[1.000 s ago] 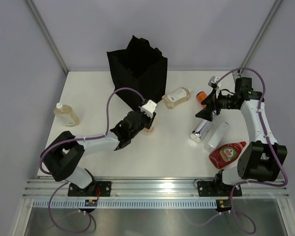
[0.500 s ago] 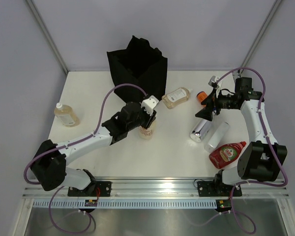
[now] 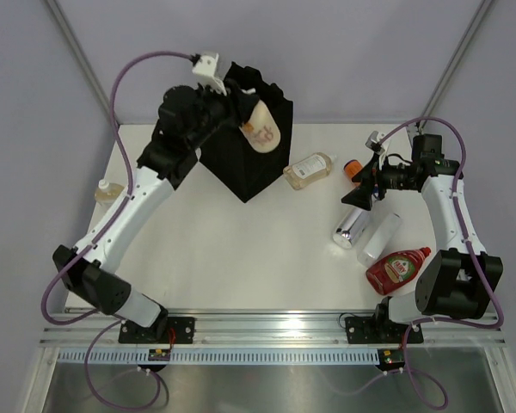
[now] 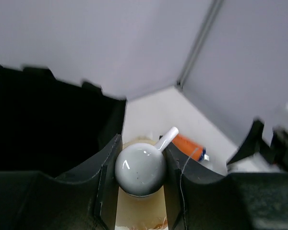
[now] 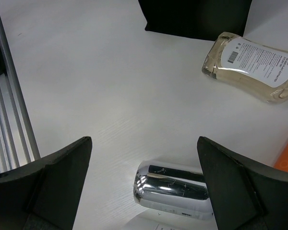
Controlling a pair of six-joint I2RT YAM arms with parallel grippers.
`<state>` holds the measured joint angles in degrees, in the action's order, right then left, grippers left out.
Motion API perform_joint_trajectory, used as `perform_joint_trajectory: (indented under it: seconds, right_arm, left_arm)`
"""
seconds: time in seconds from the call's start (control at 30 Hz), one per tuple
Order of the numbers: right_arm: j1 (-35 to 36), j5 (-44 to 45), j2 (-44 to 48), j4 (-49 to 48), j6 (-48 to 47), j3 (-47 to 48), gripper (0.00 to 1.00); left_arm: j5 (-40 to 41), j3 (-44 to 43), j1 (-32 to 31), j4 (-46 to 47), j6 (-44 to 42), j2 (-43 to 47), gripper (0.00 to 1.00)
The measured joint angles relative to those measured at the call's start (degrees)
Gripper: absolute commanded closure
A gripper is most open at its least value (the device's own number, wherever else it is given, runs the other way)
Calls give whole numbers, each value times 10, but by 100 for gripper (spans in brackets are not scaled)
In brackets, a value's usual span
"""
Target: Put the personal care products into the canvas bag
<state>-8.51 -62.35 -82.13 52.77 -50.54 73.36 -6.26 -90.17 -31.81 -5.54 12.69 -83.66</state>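
The peach pump bottle (image 3: 263,129) will move outward over the bag's opening next, carried by my left gripper, and then go down inside the bag.
My left gripper (image 3: 248,119) is shut on the peach pump bottle (image 3: 263,129) and holds it tilted above the open black canvas bag (image 3: 241,172). In the left wrist view the fingers (image 4: 107,175) clamp the bottle below its grey-white pump head (image 4: 140,170), with the dark inside of the bag (image 4: 43,129) to the left. My right gripper (image 3: 359,200) is open and empty above the shiny silver bottle (image 3: 352,225), which lies between its fingers (image 5: 62,177) in the right wrist view (image 5: 175,189).
A clear amber bottle with a white label (image 3: 308,169) and an orange bottle (image 3: 353,169) lie right of the bag. A translucent white bottle (image 3: 379,238) and a red bottle (image 3: 397,268) lie at the right front. Another amber bottle (image 3: 107,193) lies at the left edge, partly behind my left arm.
My left arm has lifted the peach pump bottle off the table and swung it up and back to above the bag. The right arm has not moved.
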Motion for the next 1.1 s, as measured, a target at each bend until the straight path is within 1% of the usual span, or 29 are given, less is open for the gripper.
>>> perform_joint_trajectory:
  seconds: [0.03, 0.27, 0.33, 0.4, 0.6, 0.73, 0.9, 1.03, 1.1]
  right_arm:
    - [0, -2, 0, -1, 1, 0, 0]
    - [0, -3, 4, -7, 9, -2, 0]
    - [0, -3, 6, -7, 11, -2, 1]
    - [0, -3, 7, -9, 11, -3, 1]
    - [0, -2, 7, -9, 11, -3, 1]
    - [0, -1, 7, -9, 11, -3, 1]
    - [0, -1, 2, -11, 14, -3, 1]
    - [0, 0, -15, -16, 30, -3, 0]
    - [0, 2, -25, -21, 39, -3, 1]
  left_arm:
    - [-2, -42, 18, 3, 17, -21, 100]
    - [2, -243, 95, 17, 86, -165, 100]
    - [2, -285, 110, 19, 100, -212, 100]
    - [4, -308, 123, 23, 110, -250, 100]
    - [6, -316, 144, 10, 110, -336, 100]
    - [-18, -315, 143, -9, 107, -370, 100]
    - [-60, -272, 127, -5, 94, -373, 100]
    - [-72, -220, 108, 13, 80, -373, 100]
    - [-71, -196, 99, 18, 71, -373, 93]
